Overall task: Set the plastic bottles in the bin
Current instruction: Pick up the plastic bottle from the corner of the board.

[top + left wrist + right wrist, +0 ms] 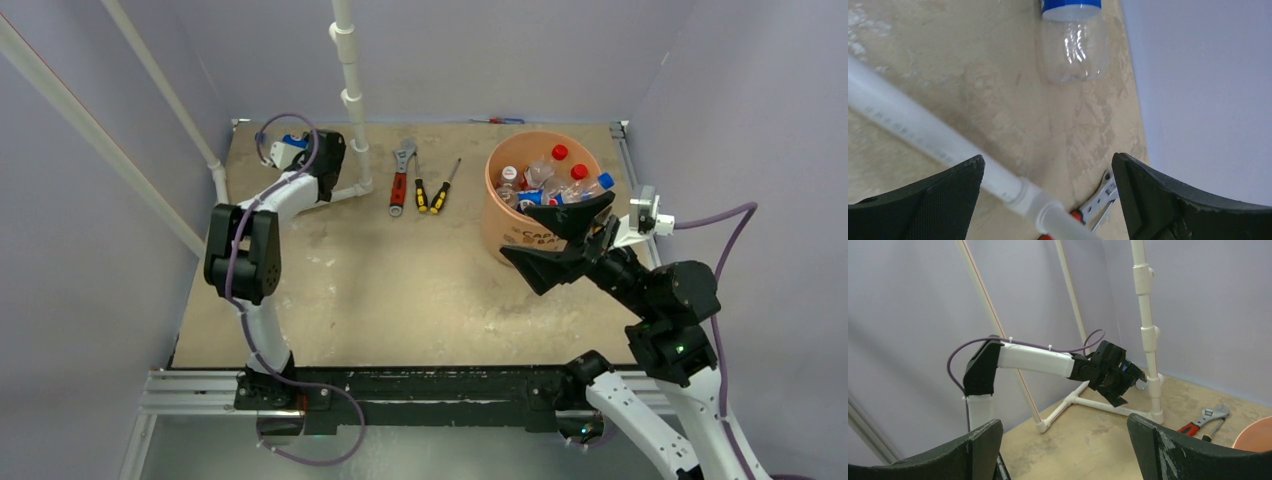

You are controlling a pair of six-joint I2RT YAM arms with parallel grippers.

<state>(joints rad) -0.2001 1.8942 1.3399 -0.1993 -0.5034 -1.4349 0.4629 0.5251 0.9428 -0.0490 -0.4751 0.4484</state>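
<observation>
The left gripper moves outward and down onto the clear bottle's clear bottom end (1075,55) next and closes, since that end lies uncovered beyond the white pipe.
The bin (500,225) is an orange bucket at the far right of the table, and its rim (1255,435) shows at the edge of the right wrist view. Several plastic bottles (548,178) with red, white and blue caps lie inside it. One clear bottle with a blue label (1070,45) lies on the table by the back wall, in the far left corner (292,140). My left gripper (330,165) (1048,190) hangs open above the white pipe, short of that bottle. At the bin's near side my right gripper (525,232) (1063,450) stands open and holds nothing.
A white pipe frame (350,90) (923,130) rises at the back left, and its base bar crosses under my left gripper. A red-handled wrench (400,175) (1098,200) and two yellow-black screwdrivers (437,190) lie at the back middle. Grey walls close in the table.
</observation>
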